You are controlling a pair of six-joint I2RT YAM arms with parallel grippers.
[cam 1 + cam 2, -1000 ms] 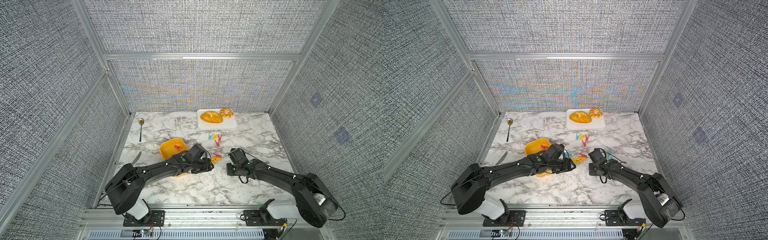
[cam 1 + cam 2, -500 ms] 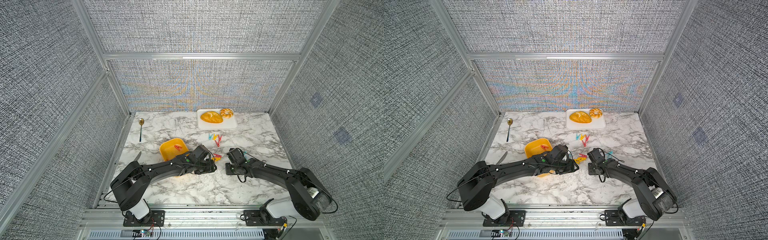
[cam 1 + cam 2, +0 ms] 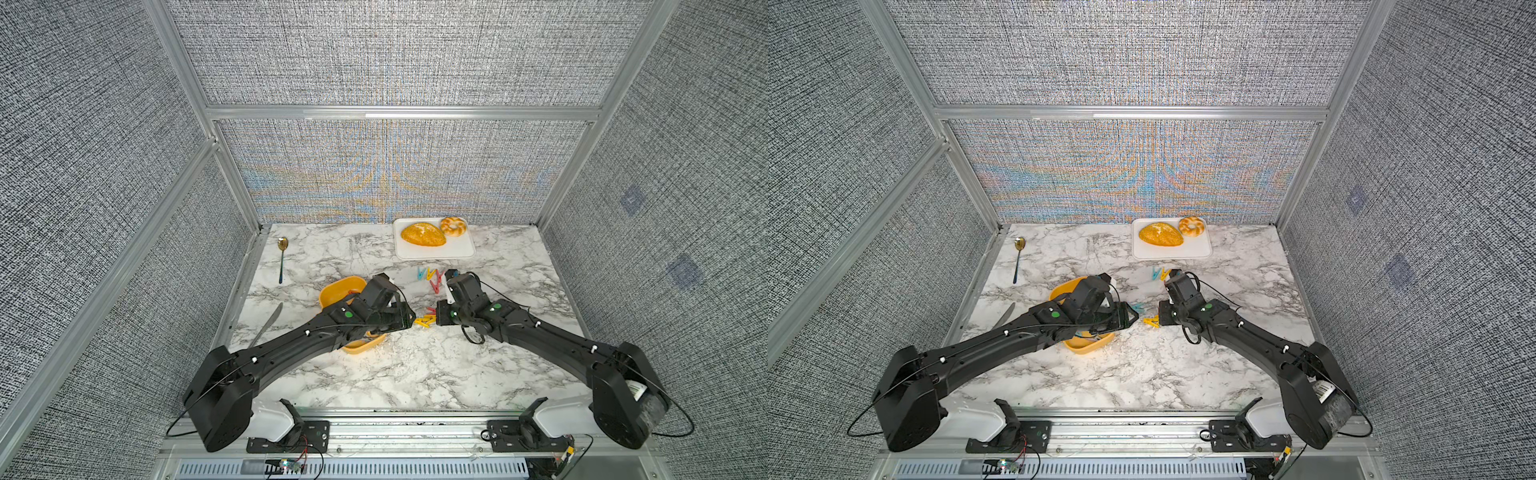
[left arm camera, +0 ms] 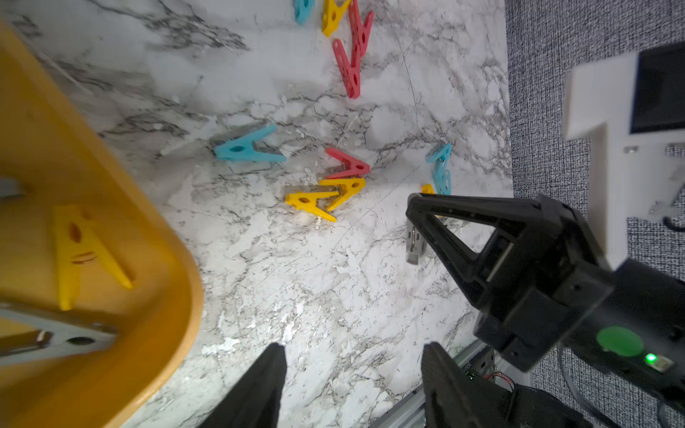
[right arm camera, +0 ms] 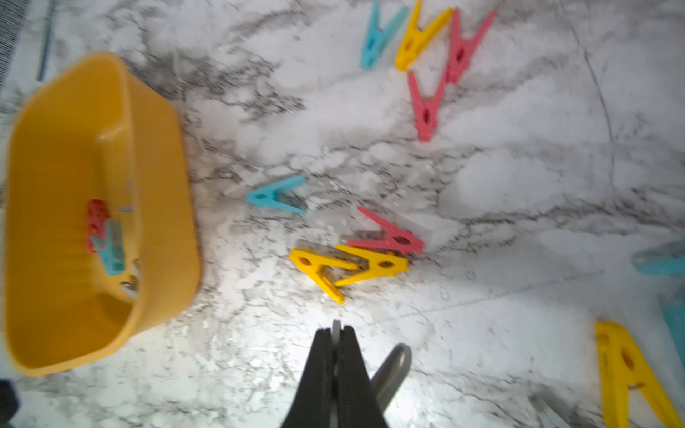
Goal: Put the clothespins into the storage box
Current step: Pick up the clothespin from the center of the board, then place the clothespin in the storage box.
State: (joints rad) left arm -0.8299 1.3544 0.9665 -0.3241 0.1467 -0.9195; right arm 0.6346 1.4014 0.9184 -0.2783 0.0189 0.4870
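Because the grey clothespin hangs low over the marble outside the storage box, I will raise my right gripper, move it over the box's open inside, and release.
The yellow-orange storage box lies partly under my left arm; in the wrist views it holds yellow, grey, red and teal clothespins. Between the arms lie yellow clothespins, a red one and a teal one. My left gripper is open and empty, just left of them. My right gripper is shut on a grey clothespin, low over the marble.
More clothespins lie near the white tray of bread at the back. A spoon and a knife lie along the table's left side. Further teal and yellow pins sit beside my right gripper.
My right gripper has moved left toward the pile and its jaws have shut on the grey clothespin. My left gripper has shifted slightly and stays open.
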